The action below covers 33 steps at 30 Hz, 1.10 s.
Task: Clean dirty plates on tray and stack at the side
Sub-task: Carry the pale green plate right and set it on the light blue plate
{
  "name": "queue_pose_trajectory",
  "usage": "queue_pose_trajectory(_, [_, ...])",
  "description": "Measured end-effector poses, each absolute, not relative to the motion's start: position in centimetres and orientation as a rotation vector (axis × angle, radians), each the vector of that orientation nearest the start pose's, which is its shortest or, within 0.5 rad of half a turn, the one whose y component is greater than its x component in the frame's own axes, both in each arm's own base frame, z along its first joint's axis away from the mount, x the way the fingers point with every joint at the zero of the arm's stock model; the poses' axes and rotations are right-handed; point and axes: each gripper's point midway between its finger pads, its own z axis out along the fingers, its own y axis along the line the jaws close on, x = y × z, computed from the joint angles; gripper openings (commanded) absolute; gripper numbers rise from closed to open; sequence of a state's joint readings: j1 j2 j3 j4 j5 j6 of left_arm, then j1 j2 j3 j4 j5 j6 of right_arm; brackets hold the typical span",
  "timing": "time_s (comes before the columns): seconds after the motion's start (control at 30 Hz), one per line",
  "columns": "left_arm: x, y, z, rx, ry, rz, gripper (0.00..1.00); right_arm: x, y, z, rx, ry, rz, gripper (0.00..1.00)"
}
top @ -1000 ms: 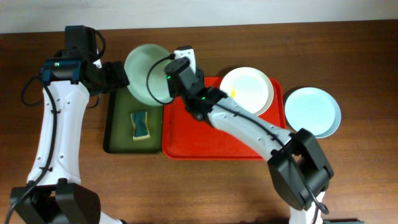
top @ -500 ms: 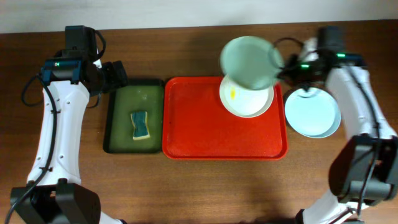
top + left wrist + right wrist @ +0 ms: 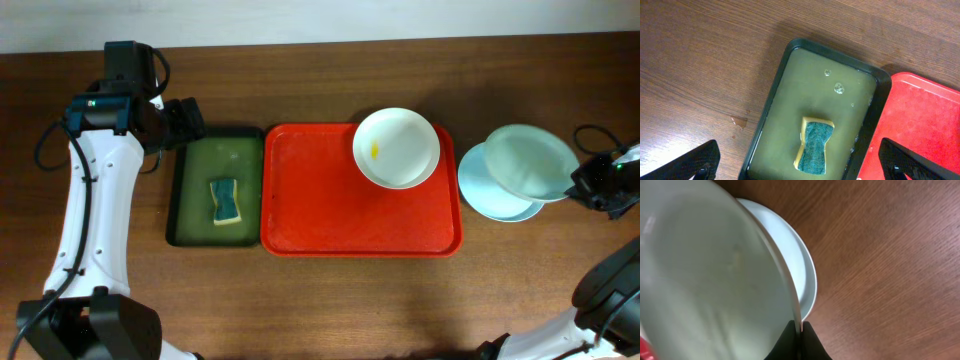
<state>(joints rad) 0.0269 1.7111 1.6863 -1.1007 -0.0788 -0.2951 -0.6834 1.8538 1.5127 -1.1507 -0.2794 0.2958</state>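
Note:
I need to move the mint plate in my right gripper down and toward the red tray (image 3: 340,215) next, onto the light blue plate (image 3: 483,190), because the mint plate hangs off-center.
The red tray (image 3: 340,215) lies mid-table with a white plate (image 3: 397,147) on its far right corner, a small yellow smear on it. Right of the tray a light blue plate (image 3: 483,190) rests on the wood. My right gripper (image 3: 577,186) is shut on the rim of the pale mint green plate (image 3: 530,162), which hangs over the blue one. In the right wrist view the mint plate (image 3: 710,275) fills the left, the blue plate (image 3: 800,270) beneath it, the gripper (image 3: 798,329) pinching the rim. My left gripper (image 3: 800,167) hangs open above the green tray.
A wet dark green black-rimmed tray (image 3: 190,195) sits left of the red tray, with a sponge (image 3: 227,201) lying in it, also seen as a sponge (image 3: 815,152) in the left wrist view. Bare wooden table surrounds everything.
My right arm has carried the mint green plate from the green tray, across the red tray, to above the blue plate at the right. The left arm has not moved.

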Motion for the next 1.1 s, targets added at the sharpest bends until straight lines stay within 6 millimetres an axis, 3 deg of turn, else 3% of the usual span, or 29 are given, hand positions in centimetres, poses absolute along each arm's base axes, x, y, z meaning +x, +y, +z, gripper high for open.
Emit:
queue_pose_trajectory(0.23, [40.9,2.5,20.7,-0.455,2.651,0.024,0.99,31.1,-16.7,7.0,1.286,2.772,0.278,0.07])
queue_pose_trajectory(0.27, [40.8,2.5,20.7,-0.455,2.652,0.024,0.99,31.0,-16.6,6.7,1.271,2.792,0.235,0.27])
queue_pose_trajectory(0.3, [40.8,2.4,20.7,-0.455,2.651,0.023,0.99,30.9,-16.6,6.6,1.263,2.801,0.214,0.58])
queue_pose_trajectory(0.33, [40.8,2.5,20.7,-0.455,2.651,0.024,0.99,30.9,-16.6,6.6,1.256,2.805,0.196,0.69])
queue_pose_trajectory(0.57, [40.8,2.5,20.7,-0.455,2.651,0.024,0.99,31.4,-15.6,6.5,1.202,2.834,0.18,0.76])
queue_pose_trajectory(0.73, [40.8,2.4,20.7,-0.455,2.651,0.023,1.0,34.3,-10.5,6.6,0.945,2.906,0.18,0.77])
queue_pose_trajectory(1.0, [40.8,2.5,20.7,-0.455,2.651,0.024,0.99,38.1,1.3,6.8,0.419,2.951,0.21,0.82])
queue_pose_trajectory(1.1, [40.8,2.4,20.7,-0.455,2.652,0.023,0.99,38.9,4.8,7.0,0.275,2.929,0.218,0.85])
